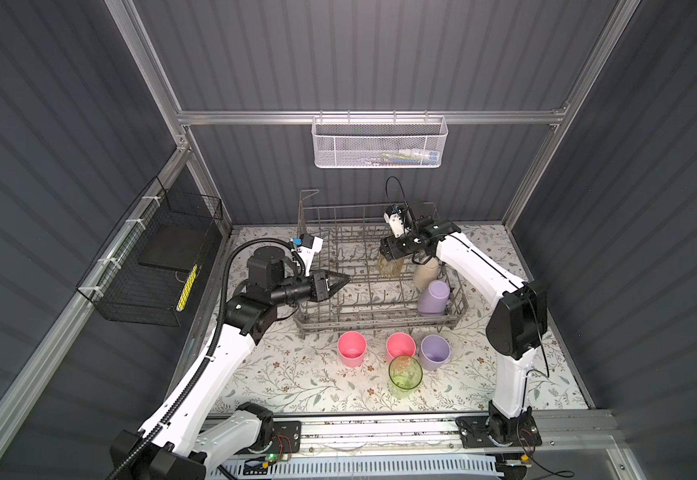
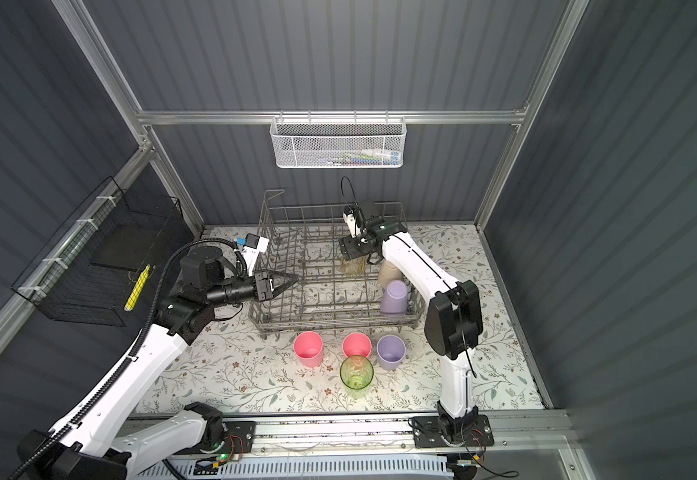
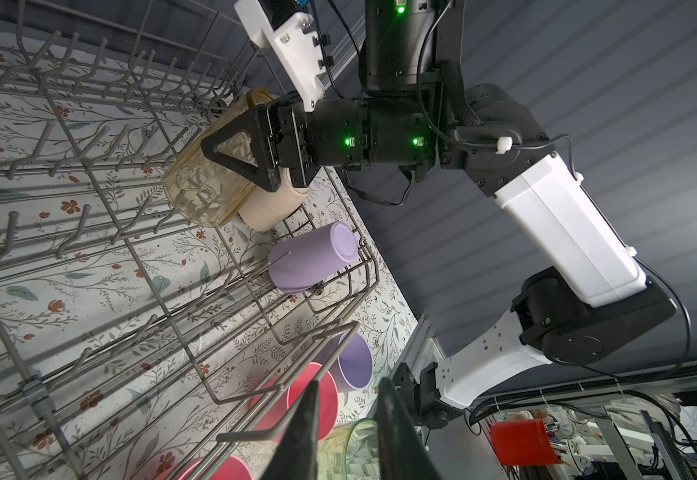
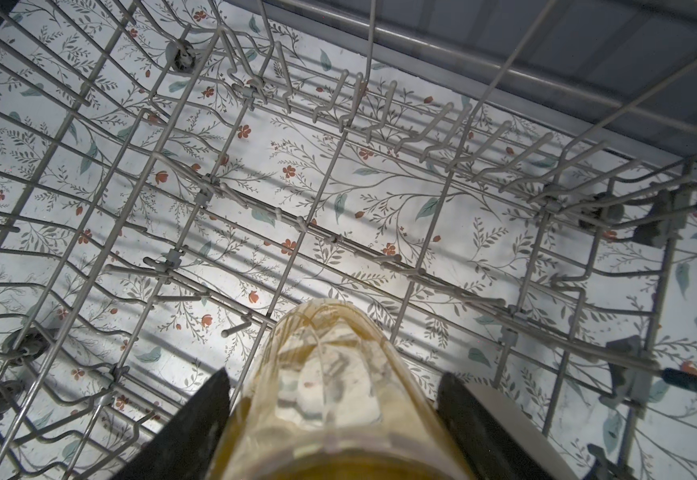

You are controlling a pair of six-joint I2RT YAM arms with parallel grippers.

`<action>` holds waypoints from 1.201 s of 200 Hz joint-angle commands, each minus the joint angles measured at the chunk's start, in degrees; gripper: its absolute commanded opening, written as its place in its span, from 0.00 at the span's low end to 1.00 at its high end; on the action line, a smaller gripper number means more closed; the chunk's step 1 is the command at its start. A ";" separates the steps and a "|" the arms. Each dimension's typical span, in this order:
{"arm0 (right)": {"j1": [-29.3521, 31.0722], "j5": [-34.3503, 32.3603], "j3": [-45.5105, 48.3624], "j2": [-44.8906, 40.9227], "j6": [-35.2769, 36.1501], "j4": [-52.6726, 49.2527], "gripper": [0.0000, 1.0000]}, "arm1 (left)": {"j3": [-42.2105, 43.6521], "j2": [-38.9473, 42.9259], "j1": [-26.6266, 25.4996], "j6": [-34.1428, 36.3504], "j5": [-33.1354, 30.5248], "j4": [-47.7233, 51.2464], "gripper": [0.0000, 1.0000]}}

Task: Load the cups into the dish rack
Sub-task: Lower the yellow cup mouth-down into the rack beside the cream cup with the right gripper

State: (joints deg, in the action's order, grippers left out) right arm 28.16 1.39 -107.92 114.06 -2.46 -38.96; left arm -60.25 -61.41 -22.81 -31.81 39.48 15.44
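Note:
My right gripper holds the clear yellow cup and will go down toward the rack's bottom beside the beige cup (image 1: 425, 275), which is empty, and let go of the cup on the rack's wires.
My right gripper (image 1: 390, 254) is shut on the clear yellow cup (image 1: 391, 268) low inside the dish rack (image 1: 322, 321), its fingers on either side of the cup (image 4: 330, 374). Next to it in the rack stand a beige cup (image 1: 425, 275) and an upturned lilac cup (image 1: 434, 297). In front of the rack, two pink cups (image 1: 352, 348) (image 1: 401, 345), a lilac cup (image 1: 435, 352) and a clear green cup (image 1: 405, 374) stand upright. My left gripper (image 1: 344, 280) hovers over the rack's left side, jaws narrowly open and empty (image 3: 350, 386).
A white mesh basket (image 1: 380, 143) hangs on the back wall. On the left wall is a black wire basket (image 1: 151, 257). The rack's upright tines (image 4: 384, 108) are below the held cup. An aluminium rail (image 1: 380, 428) runs along the front edge.

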 commanded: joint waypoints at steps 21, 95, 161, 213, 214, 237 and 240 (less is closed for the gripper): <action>0.64 -0.61 -2.30 2.64 0.63 -1.07 0.32 | 0.39 -0.33 0.40 1.49 1.91 -0.77 0.25; 1.30 -1.80 -0.87 4.93 0.26 -0.34 0.35 | 0.92 -0.05 0.49 1.64 2.13 -0.76 0.25; 2.04 -3.37 2.21 5.22 -0.78 1.28 0.48 | 1.58 0.11 0.66 1.75 2.15 -0.68 0.25; 2.38 -3.94 3.86 4.71 -1.50 1.96 0.64 | 1.60 0.28 0.64 1.84 2.29 -0.59 0.25; 2.40 -4.03 3.90 4.70 -1.50 1.96 0.64 | 1.61 0.30 0.65 1.84 2.28 -0.59 0.25; 2.56 -4.19 4.27 3.84 -1.75 2.05 0.75 | 1.73 0.40 0.66 1.84 2.25 -0.59 0.25; 2.52 -4.28 4.28 3.70 -1.78 2.13 0.76 | 1.79 0.41 0.66 1.81 2.32 -0.59 0.25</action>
State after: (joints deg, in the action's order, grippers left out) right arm 30.35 -1.93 -104.90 118.98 -3.03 -36.32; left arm -59.11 -61.63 -22.50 -31.44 40.51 15.25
